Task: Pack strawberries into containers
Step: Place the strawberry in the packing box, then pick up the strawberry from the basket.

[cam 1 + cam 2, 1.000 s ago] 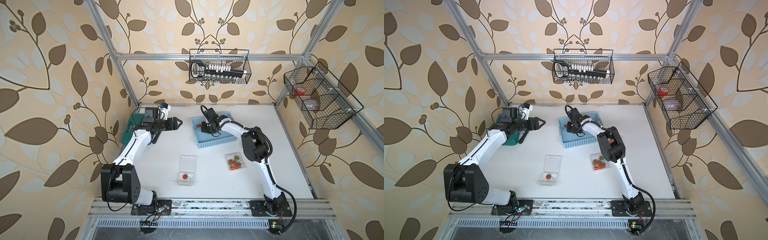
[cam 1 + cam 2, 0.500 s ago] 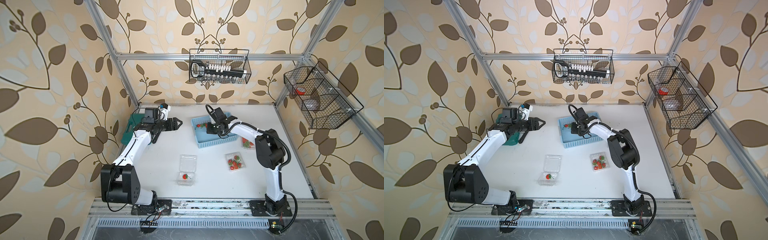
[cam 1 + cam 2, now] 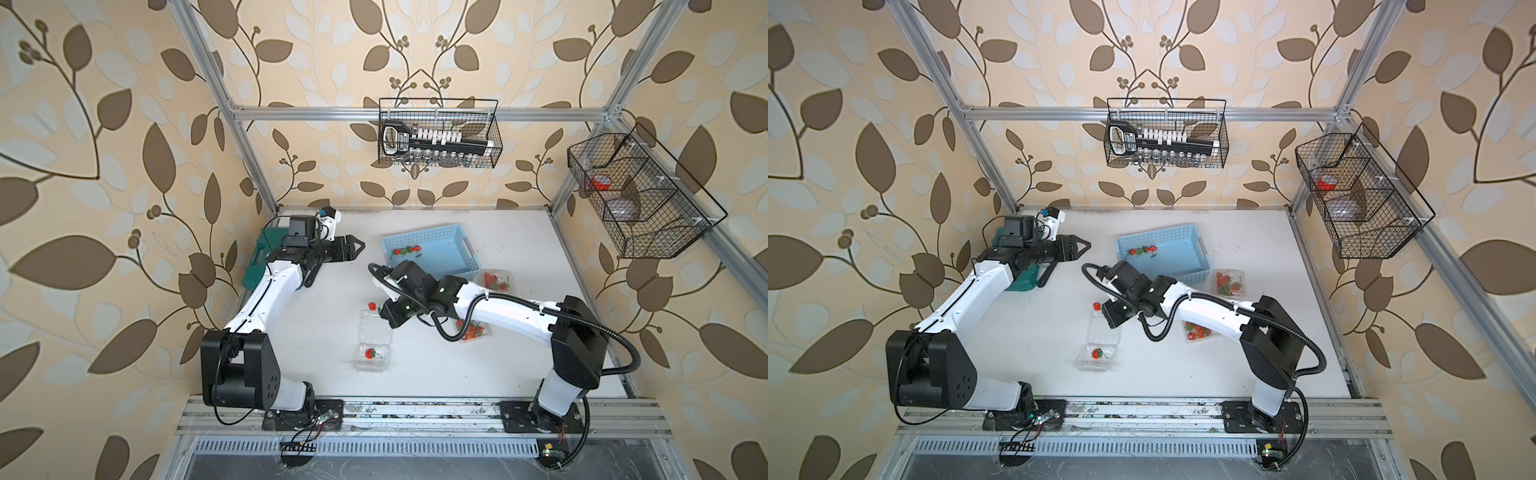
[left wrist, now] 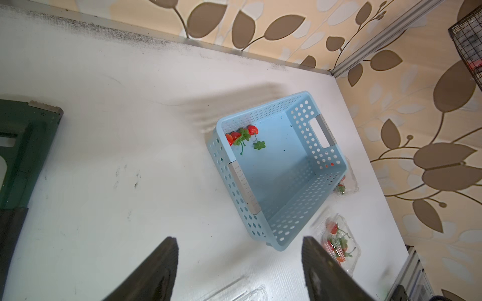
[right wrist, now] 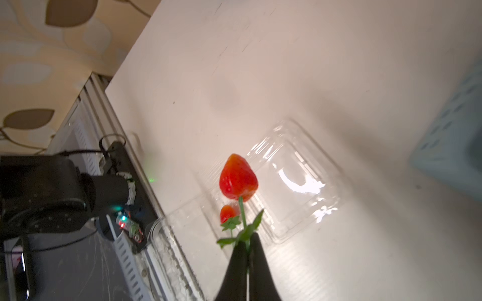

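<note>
My right gripper should move back and down to the container's base (image 3: 363, 357) (image 5: 206, 223) next. It should release the green stem where one strawberry leaves room.
My right gripper (image 5: 247, 238) is shut on the green stem and leaves of a strawberry (image 5: 238, 177), which hangs above the open clear container (image 3: 375, 330). In both top views that strawberry (image 3: 1096, 306) sits just beyond the container's lid. One strawberry (image 3: 368, 353) lies in the container's base. Two more containers (image 3: 496, 279) (image 3: 473, 331) hold several strawberries; my right arm partly covers the nearer one. Three strawberries (image 4: 242, 135) lie in a corner of the blue basket (image 3: 440, 253). My left gripper (image 4: 240, 241) hovers open and empty left of the basket.
A dark green tool case (image 3: 257, 266) lies at the table's left edge under my left arm. Wire baskets (image 3: 438, 133) (image 3: 640, 195) hang on the back and right walls. Metal frame posts stand at the table's corners.
My right arm has swung from the blue basket toward the front, carrying a strawberry to above the open container, and its jaws closed fully. The left arm has not moved.
</note>
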